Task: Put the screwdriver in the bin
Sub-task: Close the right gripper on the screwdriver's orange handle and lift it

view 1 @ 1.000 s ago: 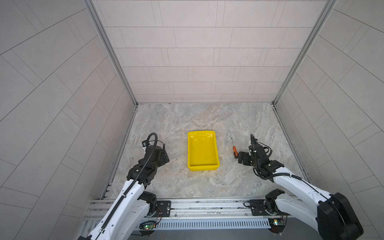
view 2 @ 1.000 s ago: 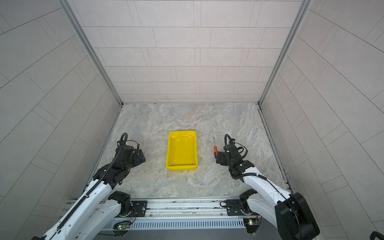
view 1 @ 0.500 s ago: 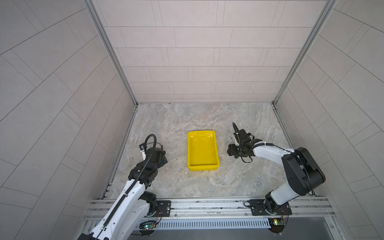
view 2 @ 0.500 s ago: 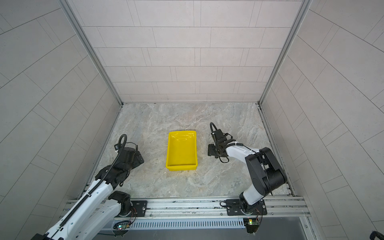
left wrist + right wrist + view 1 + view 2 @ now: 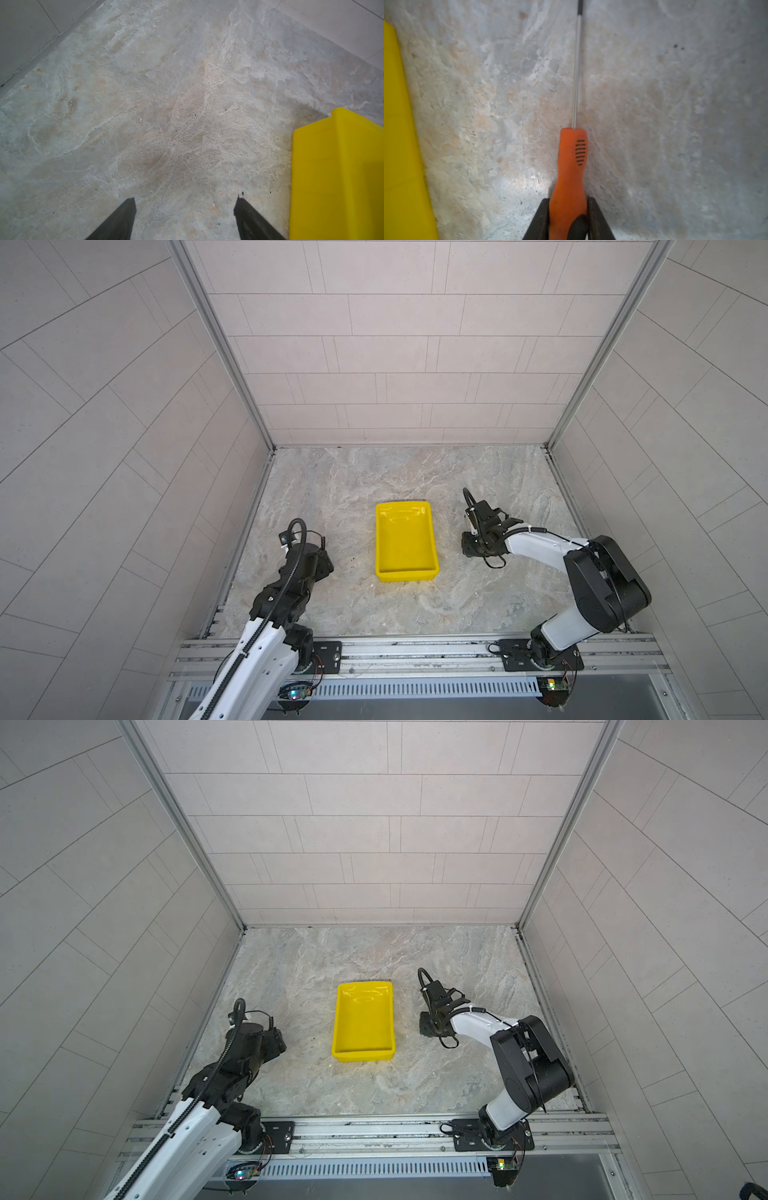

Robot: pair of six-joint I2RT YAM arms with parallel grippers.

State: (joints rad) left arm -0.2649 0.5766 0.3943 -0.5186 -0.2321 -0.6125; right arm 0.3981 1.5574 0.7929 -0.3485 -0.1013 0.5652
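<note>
I will next lift my right gripper over the yellow side of the bin, as the bin is close beside my gripper. Then I will let go of the screwdriver's handle above the bottom of the bin, so that it drops in.
In the right wrist view the screwdriver (image 5: 571, 166) lies on the stone floor, its orange handle towards the camera and its thin metal shaft pointing away. My right gripper (image 5: 568, 200) is shut on the rear of the handle. In both top views that gripper (image 5: 471, 547) (image 5: 426, 1027) sits low on the floor, right of the yellow bin (image 5: 405, 539) (image 5: 363, 1017), and hides the screwdriver. The bin has nothing in it. My left gripper (image 5: 185, 200) (image 5: 324, 564) stands open and empty over bare floor, left of the bin (image 5: 332, 176).
Tiled walls close in the marbled floor (image 5: 415, 477) on the left, back and right. A metal rail (image 5: 415, 651) carrying both arm bases runs along the front edge. The bin's yellow wall (image 5: 400, 145) lies close beside the screwdriver.
The right arm has swung in over the screwdriver and its jaws have closed on the handle. The left gripper's jaws have narrowed and that arm has shifted slightly.
</note>
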